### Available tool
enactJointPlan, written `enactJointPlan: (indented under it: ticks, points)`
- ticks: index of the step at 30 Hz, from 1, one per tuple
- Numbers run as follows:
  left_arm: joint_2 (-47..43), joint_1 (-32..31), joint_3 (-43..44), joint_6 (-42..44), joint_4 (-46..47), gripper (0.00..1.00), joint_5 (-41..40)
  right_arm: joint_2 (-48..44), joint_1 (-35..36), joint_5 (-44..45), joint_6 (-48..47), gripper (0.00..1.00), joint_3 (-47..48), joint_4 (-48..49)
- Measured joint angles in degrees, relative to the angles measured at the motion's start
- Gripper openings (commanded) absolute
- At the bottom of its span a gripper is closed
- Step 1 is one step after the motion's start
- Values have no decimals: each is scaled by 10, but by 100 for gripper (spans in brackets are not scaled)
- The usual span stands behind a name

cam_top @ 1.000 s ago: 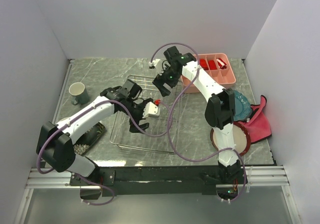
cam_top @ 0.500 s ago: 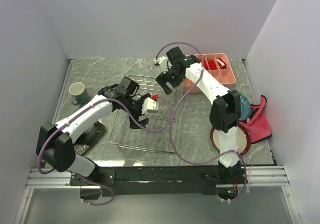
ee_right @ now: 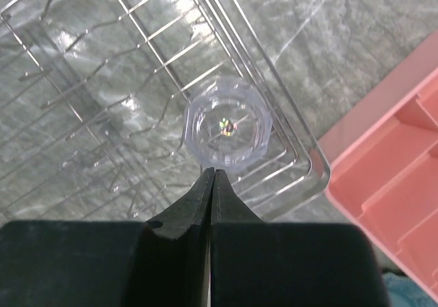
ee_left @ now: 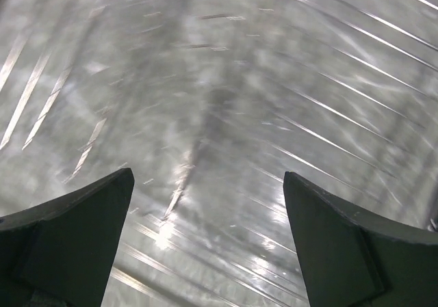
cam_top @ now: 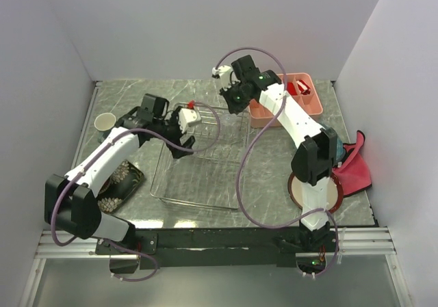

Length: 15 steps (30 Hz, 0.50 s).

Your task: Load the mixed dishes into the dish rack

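My left gripper goes left in the top view next, onto the grey-blue mug's rim nearest the rack (cam_top: 114, 121), since the grey-blue mug still stands outside the rack.
The dish rack (cam_top: 205, 178), a see-through wire basket, sits mid-table. A clear glass (ee_right: 227, 129) stands upright in the rack's (ee_right: 301, 158) far right corner. My right gripper (ee_right: 213, 173) hovers just above the glass, shut with nothing between its fingers; from the top it (cam_top: 233, 100) is over that corner. My left gripper (cam_top: 180, 143) hangs open and empty over the rack's far left part; its wrist view shows only blurred rack wires (ee_left: 328, 102) between the fingers (ee_left: 75, 232). A grey-blue mug (cam_top: 105, 122) stands far left. A dark patterned dish (cam_top: 122, 179) lies front left.
A pink compartment tray (cam_top: 304, 100) with small red blocks stands just right of the rack's far corner. At the right lie a teal plate (cam_top: 334, 143), a red-rimmed cream plate (cam_top: 321, 192) and a pink-red cloth (cam_top: 356, 167), partly hidden by the right arm.
My right gripper has shut from open and drawn back toward the rack's far right corner. The left arm has swung left and toward the far side, still open.
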Motion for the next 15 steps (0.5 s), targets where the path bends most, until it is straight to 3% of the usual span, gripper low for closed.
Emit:
enactJointPlan:
  ticks: [10, 15]
  points:
    - [-3, 92, -21, -170, 113, 96, -129, 88, 2, -16, 3, 0, 24, 7]
    - [-2, 142, -21, -235, 141, 96, -177, 90, 2, -10, 6, 0, 40, 3]
